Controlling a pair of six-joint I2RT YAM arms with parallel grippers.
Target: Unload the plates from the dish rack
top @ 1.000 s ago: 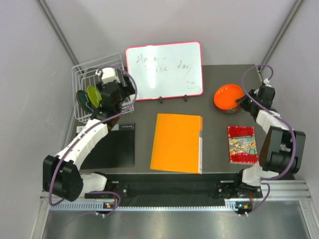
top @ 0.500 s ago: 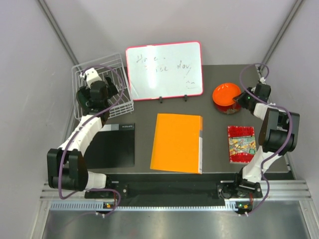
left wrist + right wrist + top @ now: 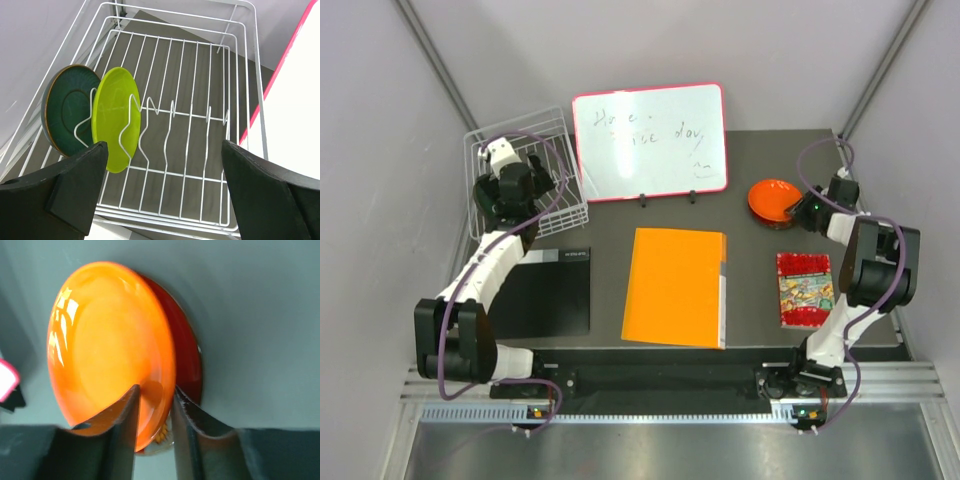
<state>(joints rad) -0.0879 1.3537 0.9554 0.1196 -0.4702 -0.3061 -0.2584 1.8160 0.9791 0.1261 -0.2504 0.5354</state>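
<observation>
I will lower my left gripper next so that its fingers straddle the lower rim of the lime green plate, toward the teal plate's end, because that rim is off-centre by one finger.
The white wire dish rack point(image 3: 515, 122) stands at the back left. In the left wrist view a lime green plate point(image 3: 112, 115) and a dark teal plate point(image 3: 67, 110) stand upright between the tines point(image 3: 172, 107) at the rack's left end. My left gripper point(image 3: 162, 152) hovers wide open over the rack's near edge, holding nothing. At the back right an orange plate point(image 3: 772, 195) lies on a red plate point(image 3: 187, 360). My right gripper point(image 3: 156, 395) straddles the rim of the orange plate point(image 3: 105, 340), jaws slightly parted, with a thin gap at the outer finger.
A pink-framed whiteboard point(image 3: 650, 140) stands upright at the back centre, right of the rack. An orange folder point(image 3: 675, 287) lies mid-table, a black notebook point(image 3: 545, 292) at front left, and a red patterned booklet point(image 3: 805, 290) near the right arm.
The right gripper has lowered the orange plate, still tilted, onto the red one and its jaws have parted. The left arm swung back over the rack a second ago, then stayed still.
</observation>
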